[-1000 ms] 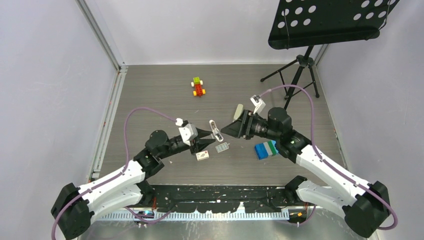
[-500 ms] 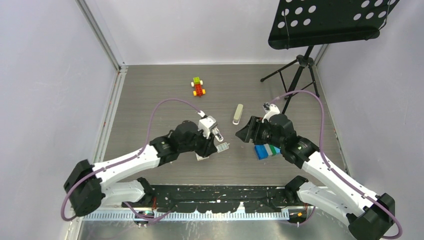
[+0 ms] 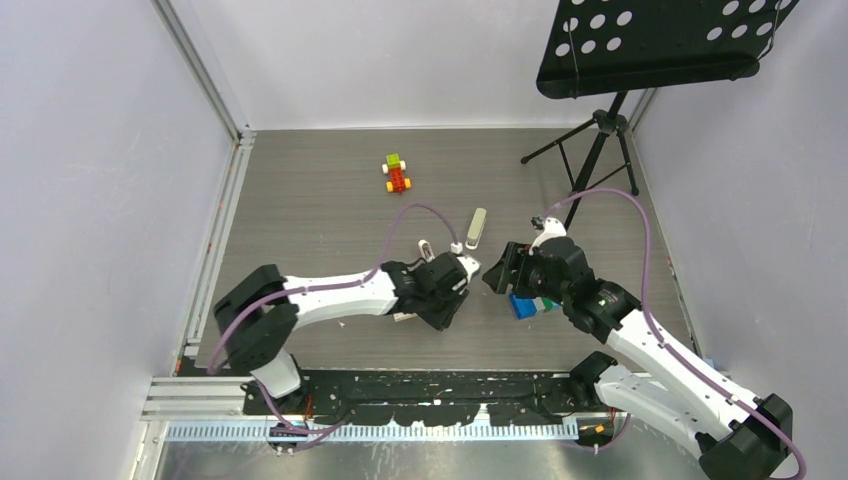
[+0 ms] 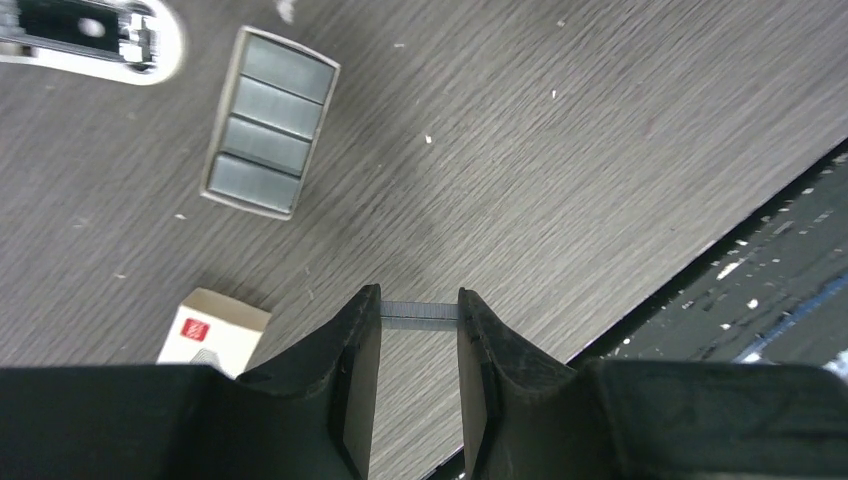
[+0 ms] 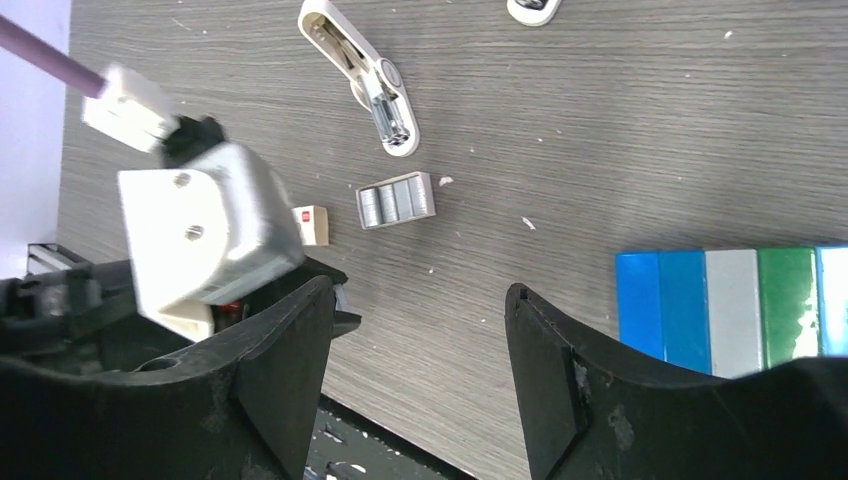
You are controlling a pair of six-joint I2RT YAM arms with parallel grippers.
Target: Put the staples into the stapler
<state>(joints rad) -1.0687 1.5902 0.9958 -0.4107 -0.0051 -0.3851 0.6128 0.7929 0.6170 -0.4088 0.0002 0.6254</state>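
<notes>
The bare tabletop (image 4: 404, 284) beside the white carton is below my left gripper's fingers, so my left gripper should next move down and release the short strip of staples.
My left gripper (image 4: 420, 312) is shut on a thin grey strip of staples (image 4: 421, 313), pinched end to end between its fingertips above bare table. A small tray of several more staple blocks (image 4: 268, 122) (image 5: 396, 200) lies beyond it. The white carton with the red mark (image 4: 215, 325) (image 5: 313, 225) sits close by. The stapler (image 5: 365, 75) (image 3: 425, 247) lies hinged open, its metal channel facing up. My right gripper (image 5: 418, 287) (image 3: 497, 272) is open and empty, just right of the left wrist.
A blue-green-white box (image 5: 735, 305) (image 3: 530, 303) lies under my right wrist. A slim grey-beige bar (image 3: 476, 228) lies closed behind the grippers. A small brick toy (image 3: 397, 173) sits further back, a stand's tripod (image 3: 590, 150) at back right. The table's front edge (image 4: 720, 280) is close.
My left arm has swung right and forward, past the stapler and over the tray and carton. My right gripper has drawn back toward the box and opened slightly.
</notes>
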